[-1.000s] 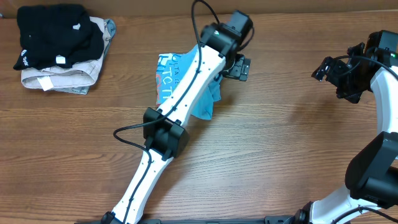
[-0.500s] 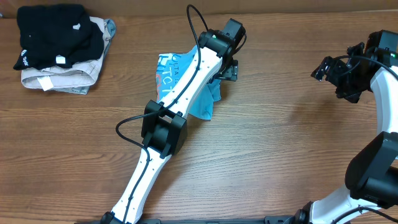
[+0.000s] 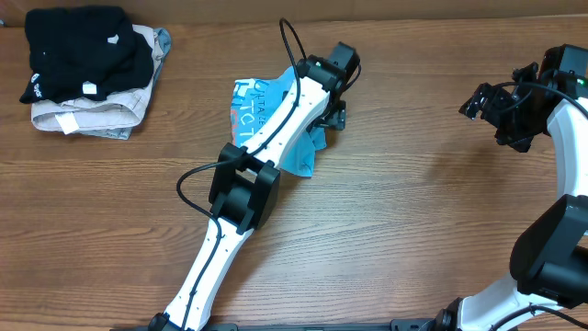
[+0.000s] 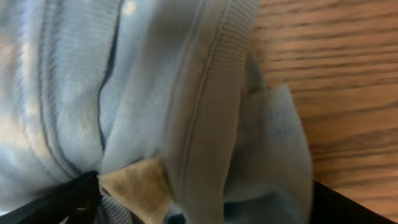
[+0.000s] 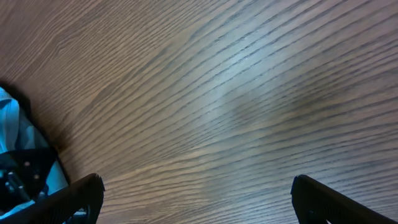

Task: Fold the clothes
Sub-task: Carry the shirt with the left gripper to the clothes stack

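The left gripper stays low at the shirt's edge and closes there next, since the shirt's ribbed collar [image 4: 202,158] already lies in folds between its open fingers.
The light sky-blue T-shirt [image 3: 253,106] with white lettering lies crumpled at the table's middle back, largely under my left arm. My left gripper [image 3: 333,115] is down at the shirt's right edge. In the left wrist view the shirt [image 4: 155,93] fills the frame with its ribbed collar and a tan inner label. The left gripper [image 4: 199,208] has its jaws wide apart with folds of the fabric between them. My right gripper [image 3: 482,99] hovers at the far right, open and empty over bare wood [image 5: 199,199]. The shirt's edge [image 5: 18,140] shows at the left of the right wrist view.
A black folded garment [image 3: 83,51] lies on a beige folded garment [image 3: 92,115] at the back left corner. Bare wooden table [image 3: 413,184] lies between the shirt and the right arm.
My left gripper has moved left and down, from beside the shirt's right edge onto the fabric. The right arm has not moved.
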`<state>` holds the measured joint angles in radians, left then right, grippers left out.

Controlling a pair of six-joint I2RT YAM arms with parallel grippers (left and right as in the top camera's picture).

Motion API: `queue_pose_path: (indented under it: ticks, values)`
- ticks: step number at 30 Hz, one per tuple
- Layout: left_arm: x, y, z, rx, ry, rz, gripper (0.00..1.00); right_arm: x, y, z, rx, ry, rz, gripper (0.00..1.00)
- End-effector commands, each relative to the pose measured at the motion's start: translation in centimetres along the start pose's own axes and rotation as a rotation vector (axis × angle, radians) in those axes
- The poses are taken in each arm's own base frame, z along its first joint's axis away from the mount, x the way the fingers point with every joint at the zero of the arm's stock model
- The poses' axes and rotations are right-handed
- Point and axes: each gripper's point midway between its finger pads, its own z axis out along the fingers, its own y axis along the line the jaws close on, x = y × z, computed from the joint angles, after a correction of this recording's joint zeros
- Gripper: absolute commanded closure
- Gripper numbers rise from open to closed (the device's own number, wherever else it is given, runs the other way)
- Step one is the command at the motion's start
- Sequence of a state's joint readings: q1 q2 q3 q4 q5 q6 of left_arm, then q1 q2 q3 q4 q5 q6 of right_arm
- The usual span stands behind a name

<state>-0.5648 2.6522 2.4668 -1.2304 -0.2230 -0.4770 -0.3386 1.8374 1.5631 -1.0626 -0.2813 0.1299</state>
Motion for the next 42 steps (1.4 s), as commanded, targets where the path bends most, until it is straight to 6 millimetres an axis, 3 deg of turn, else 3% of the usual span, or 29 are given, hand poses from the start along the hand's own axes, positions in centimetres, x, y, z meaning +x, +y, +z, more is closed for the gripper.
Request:
queue_pose_path:
  ticks: [1,7,8,9,10,16,21,27,34,39,42]
  values:
    - [1.0,0.5,1.5,-0.032,0.033,-0.007,0.02,-0.3,0.4,-0.5,-0.010,-0.018,-0.008,0.00]
    - [2.3,1.2,2.6,-0.068,0.071,0.089,0.30,-0.3,0.4,-0.5,-0.009,-0.018,-0.008,0.00]
    - [2.4,1.6,2.8,-0.085,0.073,0.096,0.48,-0.3,0.4,-0.5,-0.009,-0.018,-0.008,0.00]
    - [2.5,2.1,3.0,-0.107,0.074,0.097,0.80,-0.3,0.4,-0.5,-0.009,-0.018,-0.008,0.00]
    - [2.5,2.5,3.2,-0.124,0.076,0.097,0.96,-0.3,0.4,-0.5,-0.009,-0.018,-0.008,0.00]
    - [2.4,5.6,3.5,-0.167,0.114,0.096,0.96,-0.3,0.4,-0.5,-0.009,-0.017,-0.011,0.00]
    - [1.1,9.8,0.7,-0.181,0.149,0.086,0.96,-0.3,0.4,-0.5,-0.009,-0.017,-0.011,0.00]
    - [-2.3,15.8,-6.6,-0.163,0.083,0.057,0.96,-0.3,0.4,-0.5,-0.009,-0.017,-0.011,0.00]
    - [-5.5,20.2,-16.3,-0.127,-0.147,0.023,0.96,-0.3,0.4,-0.5,-0.009,-0.017,-0.011,0.00]
    - [-6.3,23.0,-23.4,-0.147,-0.314,0.041,0.96,-0.3,0.4,-0.5,-0.009,-0.018,-0.011,0.00]
    - [-6.0,25.7,-27.3,-0.212,-0.395,-0.002,0.96,-0.3,0.4,-0.5,-0.009,-0.017,-0.011,0.00]
